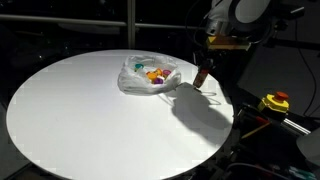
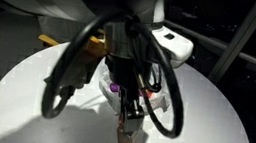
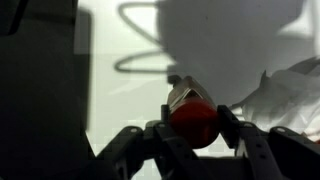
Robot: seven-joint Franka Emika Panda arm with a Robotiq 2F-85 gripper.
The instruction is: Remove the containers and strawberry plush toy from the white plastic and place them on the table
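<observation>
My gripper is holding the slanted red-capped container with its base still above bare tabletop (image 1: 195,90) (image 3: 180,83). It will lower the container slightly toward the white plastic and tilt it upright next.
My gripper (image 3: 193,125) is shut on a red-capped container (image 3: 193,120), a small cylinder with a round red top and a brown body that points down at the table (image 1: 90,120). In both exterior views the gripper (image 1: 202,70) (image 2: 128,130) hangs just above the white tabletop, near the table's edge and beside the white plastic (image 1: 148,78), with the container (image 1: 202,77) in its jaws. Several small coloured containers (image 1: 154,73) lie inside the crumpled bag. In the wrist view the bag (image 3: 290,90) shows at the right. I cannot make out the strawberry plush toy.
A yellow box with a red button (image 1: 275,102) sits off the table past its edge. Black cables (image 2: 66,83) loop down from the arm over the table. A white part of the arm hangs over the table. The surroundings are dark.
</observation>
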